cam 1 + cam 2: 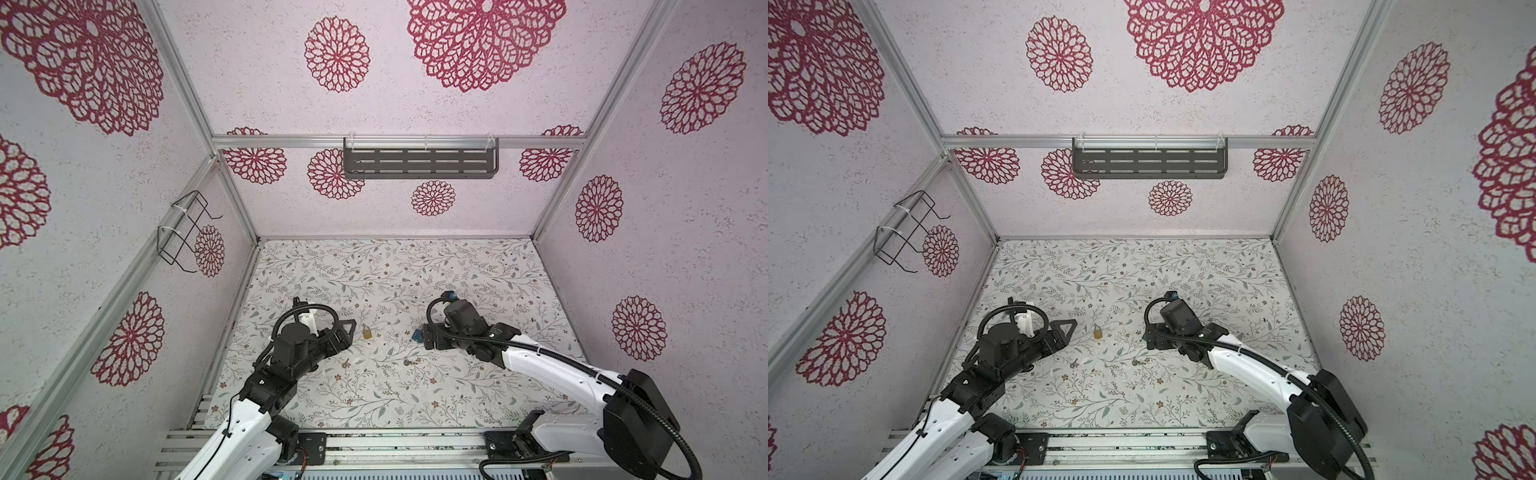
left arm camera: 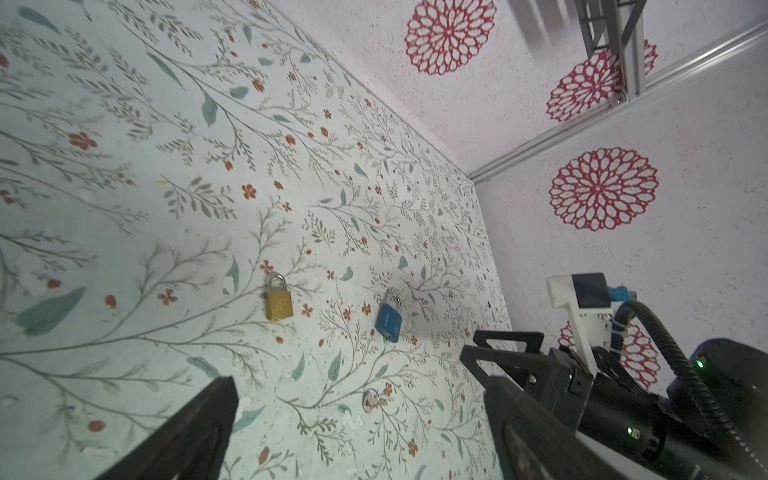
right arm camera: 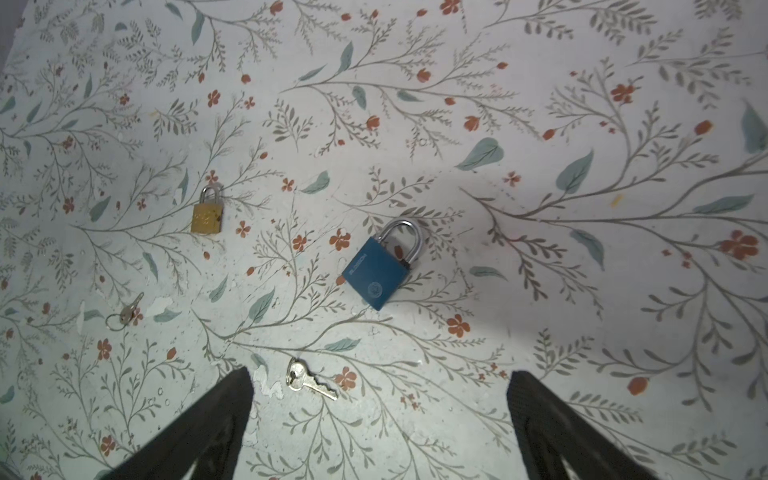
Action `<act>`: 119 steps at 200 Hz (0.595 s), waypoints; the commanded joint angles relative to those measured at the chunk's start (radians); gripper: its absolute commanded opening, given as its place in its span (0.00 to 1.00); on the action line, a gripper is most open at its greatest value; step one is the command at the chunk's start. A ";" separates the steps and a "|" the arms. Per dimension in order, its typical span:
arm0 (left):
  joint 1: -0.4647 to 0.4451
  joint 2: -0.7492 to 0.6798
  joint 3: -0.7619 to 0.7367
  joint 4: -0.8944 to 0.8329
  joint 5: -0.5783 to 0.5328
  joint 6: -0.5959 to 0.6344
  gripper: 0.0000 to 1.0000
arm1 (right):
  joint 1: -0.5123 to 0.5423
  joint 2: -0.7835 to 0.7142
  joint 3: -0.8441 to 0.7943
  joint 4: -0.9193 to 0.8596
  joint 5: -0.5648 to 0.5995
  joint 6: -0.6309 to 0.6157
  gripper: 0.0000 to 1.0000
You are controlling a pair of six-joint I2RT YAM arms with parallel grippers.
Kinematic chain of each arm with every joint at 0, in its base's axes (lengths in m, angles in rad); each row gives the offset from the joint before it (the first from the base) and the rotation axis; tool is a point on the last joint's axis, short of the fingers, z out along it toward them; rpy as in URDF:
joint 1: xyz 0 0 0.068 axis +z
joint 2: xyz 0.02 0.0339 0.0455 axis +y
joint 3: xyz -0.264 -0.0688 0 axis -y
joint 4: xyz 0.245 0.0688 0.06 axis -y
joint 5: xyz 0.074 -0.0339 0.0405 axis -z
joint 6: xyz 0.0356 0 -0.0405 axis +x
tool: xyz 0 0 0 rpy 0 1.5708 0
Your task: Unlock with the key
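Note:
The silver key's head [image 1: 406,362] [image 3: 296,375] is below my right gripper, back toward the base. My right gripper will next lower its open fingers backward so they go on both sides of it, and they will stay clear of the key's stem.
Two padlocks lie flat on the flowered table, both with the shackle toward the back. The brass padlock [image 1: 367,331] [image 2: 278,297] [image 3: 208,212] is just right of my left gripper [image 1: 351,332] [image 2: 359,382], which is open and empty. The blue padlock [image 3: 380,270] [image 2: 389,318] lies below my right gripper [image 1: 424,336] [image 3: 380,376], also open and empty. In a top view only a blue corner [image 1: 417,334] of that padlock shows. A silver key [image 3: 309,382] [image 1: 409,363] [image 2: 372,401] lies on the table near the right gripper's fingertip [image 3: 237,386]. A smaller key on a ring [image 3: 124,313] [image 1: 344,365] lies further left.
A grey slotted shelf [image 1: 419,162] hangs on the back wall and a black wire rack [image 1: 183,232] on the left wall. Patterned walls close the table on three sides. The aluminium rail [image 1: 407,446] with both arm bases runs along the front edge.

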 commanded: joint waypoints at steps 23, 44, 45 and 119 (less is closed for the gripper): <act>-0.147 0.045 0.008 0.028 -0.131 -0.049 0.97 | 0.103 0.051 0.054 -0.018 0.111 0.060 0.97; -0.207 0.071 0.003 0.041 -0.175 -0.067 0.97 | 0.141 0.078 0.057 -0.012 0.118 0.088 0.93; -0.210 0.072 0.003 0.040 -0.178 -0.068 0.97 | 0.141 0.078 0.057 -0.012 0.118 0.088 0.93; -0.320 0.089 -0.033 0.083 -0.286 -0.152 0.97 | 0.252 0.207 0.074 0.037 0.137 0.185 0.72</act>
